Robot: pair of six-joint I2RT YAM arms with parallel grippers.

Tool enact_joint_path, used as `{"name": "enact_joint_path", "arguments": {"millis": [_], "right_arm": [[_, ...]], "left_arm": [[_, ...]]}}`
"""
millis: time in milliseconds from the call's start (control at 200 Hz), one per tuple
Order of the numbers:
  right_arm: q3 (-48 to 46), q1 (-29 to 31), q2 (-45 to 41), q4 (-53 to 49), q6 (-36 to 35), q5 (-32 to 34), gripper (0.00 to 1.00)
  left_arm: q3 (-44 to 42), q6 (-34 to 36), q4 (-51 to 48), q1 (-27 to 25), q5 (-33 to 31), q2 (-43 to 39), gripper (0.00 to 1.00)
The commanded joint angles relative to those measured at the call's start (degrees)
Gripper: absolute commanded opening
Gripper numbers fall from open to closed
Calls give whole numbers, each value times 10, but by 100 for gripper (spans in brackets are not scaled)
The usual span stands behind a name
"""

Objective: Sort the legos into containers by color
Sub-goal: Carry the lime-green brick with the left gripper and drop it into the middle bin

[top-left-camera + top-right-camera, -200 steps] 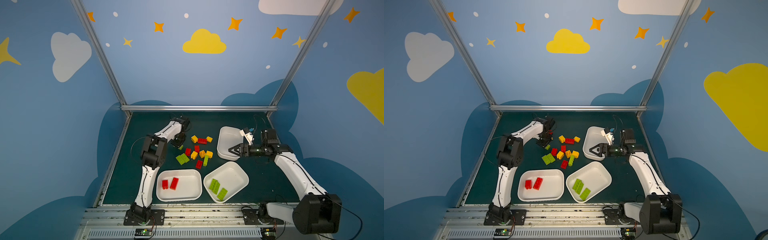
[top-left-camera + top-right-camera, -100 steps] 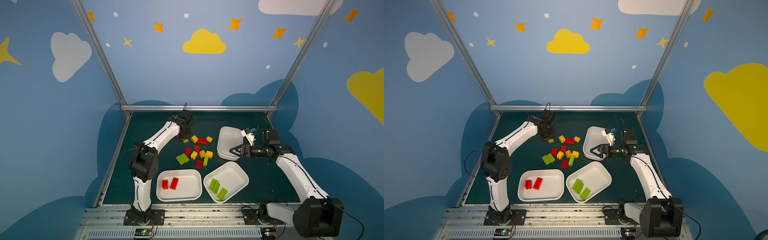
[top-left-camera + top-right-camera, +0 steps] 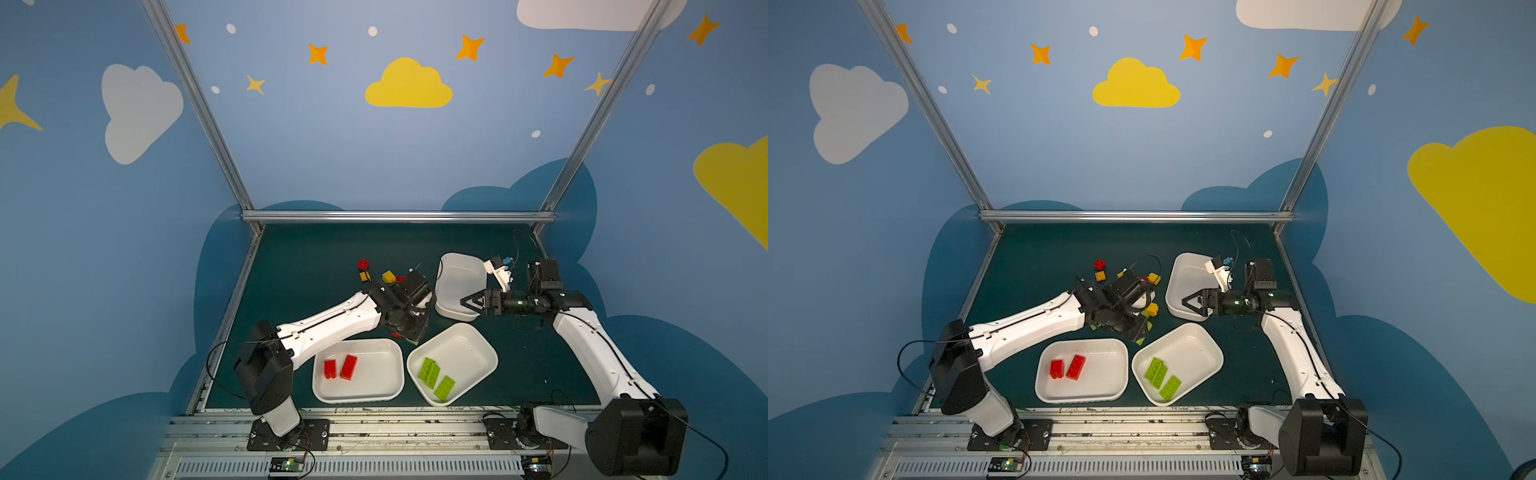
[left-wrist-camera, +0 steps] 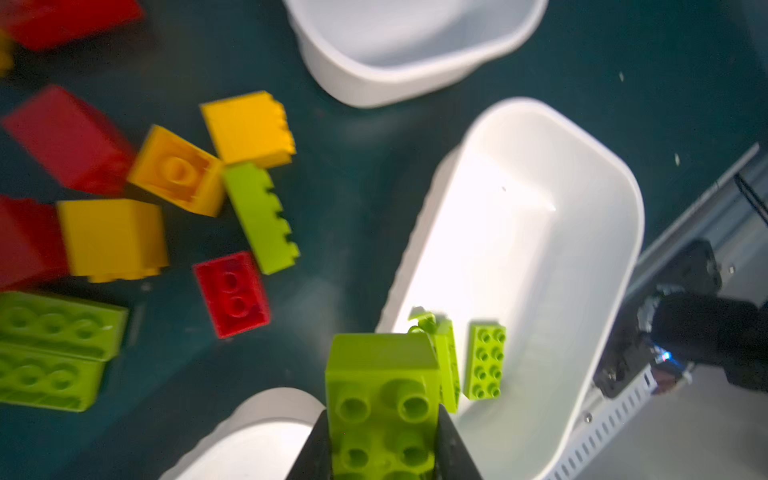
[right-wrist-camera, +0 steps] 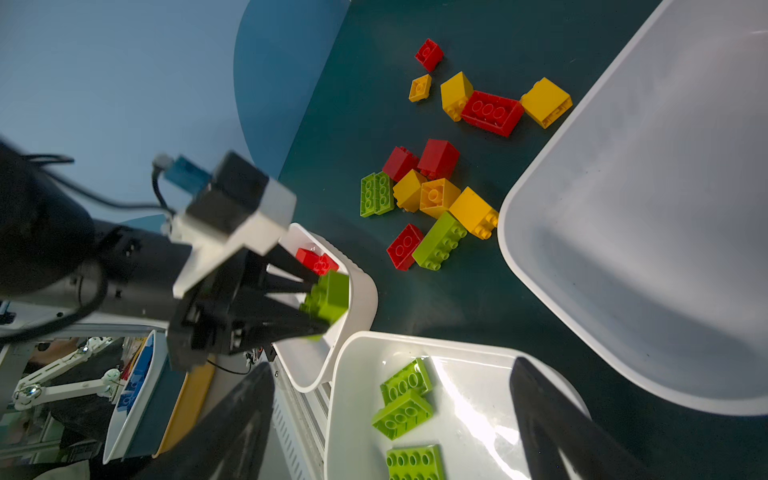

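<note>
The lime green lego goes over the tray with green legos and down from my left gripper onto the tray's bare bottom beside them next, since the colors match.
My left gripper [image 4: 382,415] is shut on a lime green lego [image 4: 382,374]. It hangs over the gap between the tray with two red bricks [image 3: 382,374] and the tray with three green bricks [image 3: 465,353]. In the right wrist view the held brick [image 5: 328,295] sits over the red tray's rim [image 5: 365,291]. Loose red, yellow and green legos [image 5: 432,195] lie on the mat; in both top views my left arm hides most of them. My right gripper [image 3: 467,301] stands open and empty at the near edge of the empty tray [image 3: 457,278].
A small red brick [image 3: 363,264] and a small yellow one [image 3: 365,276] lie apart at the back of the pile. The green mat ends at metal rails along the back and sides [image 3: 395,216]. The three trays stand close together.
My left arm has swung from the back of the pile toward the near side, still shut, and now hangs by the red and green trays. The right arm has barely moved.
</note>
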Motion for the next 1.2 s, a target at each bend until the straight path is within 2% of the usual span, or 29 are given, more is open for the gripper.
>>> {"name": "enact_joint_path", "arguments": {"millis": [0,145,295,536,756,926,1021,1191], "right_arm": [[-18,-3,-5,12,13,5,87],[-27,-3,-13,25,27,13,87],[-30,-3,-25,20,27,27,87],[-29,-9,-24,12,33,49,87],[-22,-14,-18,9,33,65,87],[-21,-18,-12,5,26,67,87],[-19,-17,-10,3,23,65,87],[-11,-17,-6,-4,18,60,87]], "left_arm": [[-30,11,46,-40,16,-8,20],[-23,18,67,-81,1,32,20],[-7,53,87,-90,-25,68,20],[-47,166,214,-91,-36,76,20],[-38,249,252,-83,-59,130,19],[-28,253,251,-80,-75,150,28],[-17,242,231,-80,-82,151,45],[-4,214,182,-81,-61,110,59]]}}
